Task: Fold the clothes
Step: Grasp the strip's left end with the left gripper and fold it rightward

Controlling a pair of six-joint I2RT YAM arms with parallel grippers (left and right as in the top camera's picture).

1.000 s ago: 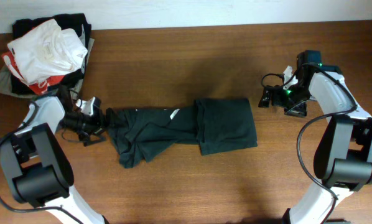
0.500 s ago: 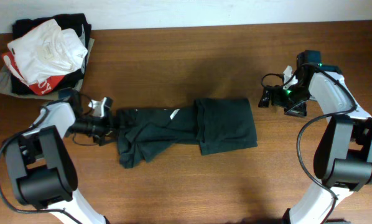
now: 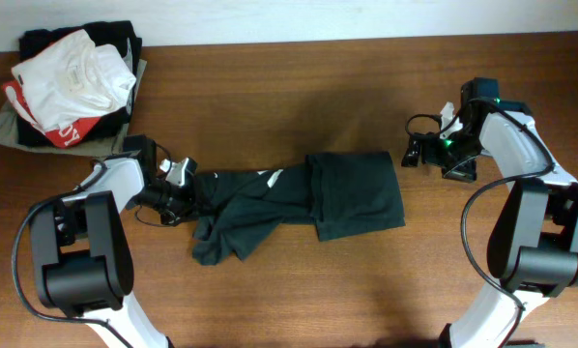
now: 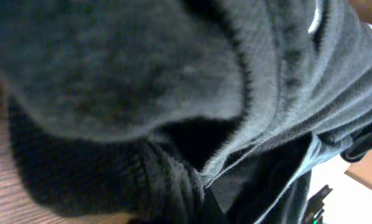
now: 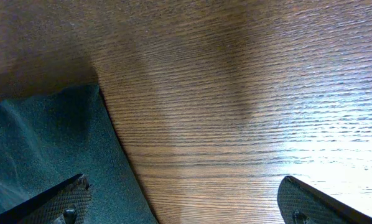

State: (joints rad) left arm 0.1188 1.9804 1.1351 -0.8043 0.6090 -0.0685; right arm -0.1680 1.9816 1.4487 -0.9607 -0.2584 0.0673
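With my left gripper I will carry the bunched end across onto the flat folded half and release it, since that lies to its right in the overhead view.
A dark green garment [image 3: 299, 201] lies stretched left to right across the middle of the wooden table [image 3: 299, 87], its right half folded flat and its left half bunched. My left gripper [image 3: 187, 185] is at the garment's left end and shut on the cloth. In the left wrist view the garment's dark fabric [image 4: 173, 74] fills the frame and hides the fingers. My right gripper [image 3: 412, 152] stands open just off the garment's right edge. In the right wrist view the right gripper [image 5: 183, 208] holds nothing, and the garment's corner [image 5: 43, 143] lies by its left fingertip [image 5: 55, 202].
A pile of other clothes [image 3: 72, 82], white, red and dark, sits at the table's back left corner. Bare wood [image 5: 236, 93] lies under the right gripper. Both arm bases stand at the front corners.
My left gripper has moved right onto the garment's left end and shut on it. The left half has bunched and shifted right. The right arm has not moved.
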